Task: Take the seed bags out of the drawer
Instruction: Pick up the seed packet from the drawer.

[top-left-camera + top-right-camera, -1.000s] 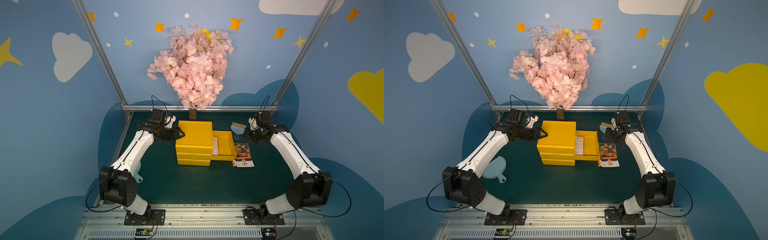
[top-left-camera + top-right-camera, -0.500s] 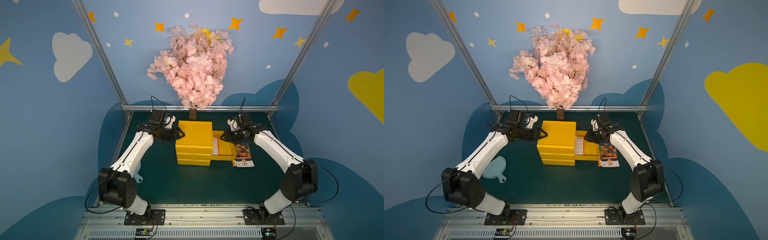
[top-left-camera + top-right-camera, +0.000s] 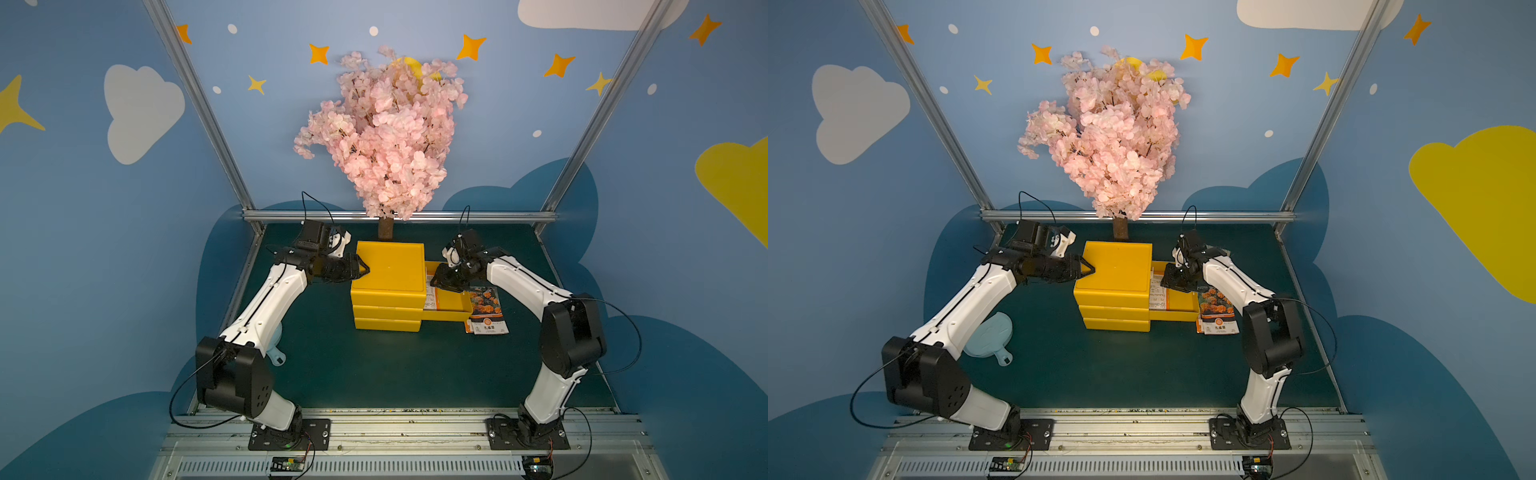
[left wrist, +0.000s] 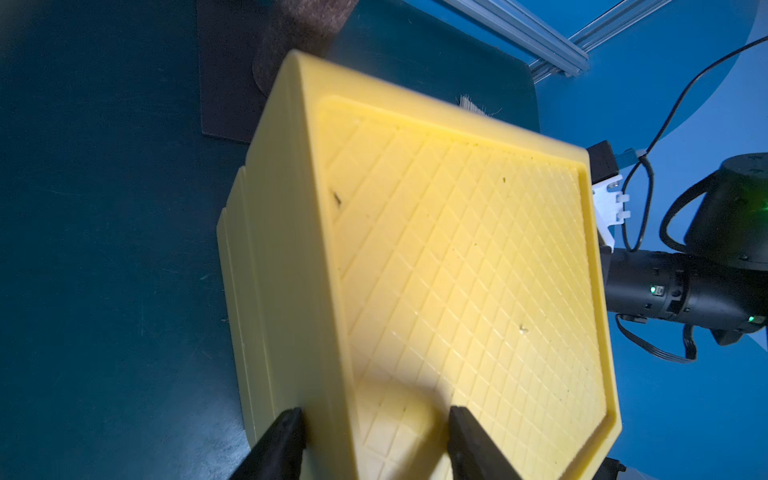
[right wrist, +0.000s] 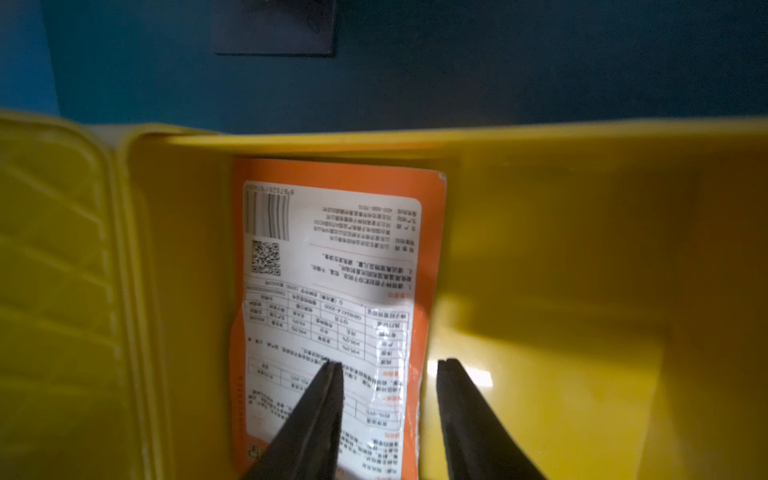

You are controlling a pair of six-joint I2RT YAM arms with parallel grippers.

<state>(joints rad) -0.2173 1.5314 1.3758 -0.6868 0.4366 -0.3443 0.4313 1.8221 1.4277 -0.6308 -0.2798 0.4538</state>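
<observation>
I need to lower my right gripper next, with its open fingers on both sides of the seed bag's orange edge (image 3: 1165, 298) (image 5: 418, 352), and close them on it. That edge is below, between the fingers.
A yellow three-drawer cabinet (image 3: 388, 266) stands mid-table with its middle drawer (image 3: 448, 316) pulled out to the right. One seed bag (image 5: 332, 257) lies back-up in that drawer, orange-bordered with a white text panel, and shows in both top views (image 3: 430, 297) (image 3: 1157, 297). More seed bags (image 3: 486, 309) (image 3: 1217, 309) with orange flowers lie on the mat beside the drawer. My right gripper (image 5: 388, 363) (image 3: 436, 282) hangs open inside the drawer, one finger over the bag's panel and one over the drawer floor. My left gripper (image 4: 374, 415) (image 3: 361, 268) is open at the cabinet's top left edge.
A pink blossom tree (image 3: 386, 141) rises behind the cabinet. A pale blue dustpan (image 3: 988, 334) lies under my left arm. Tan brush bristles (image 4: 595, 104) peek past the cabinet's far edge. Aluminium frame posts (image 3: 582, 137) and blue walls close in the mat.
My right arm swung from the back right over to the open drawer and lowered into it, its jaws widening. The left arm stayed put on the cabinet.
</observation>
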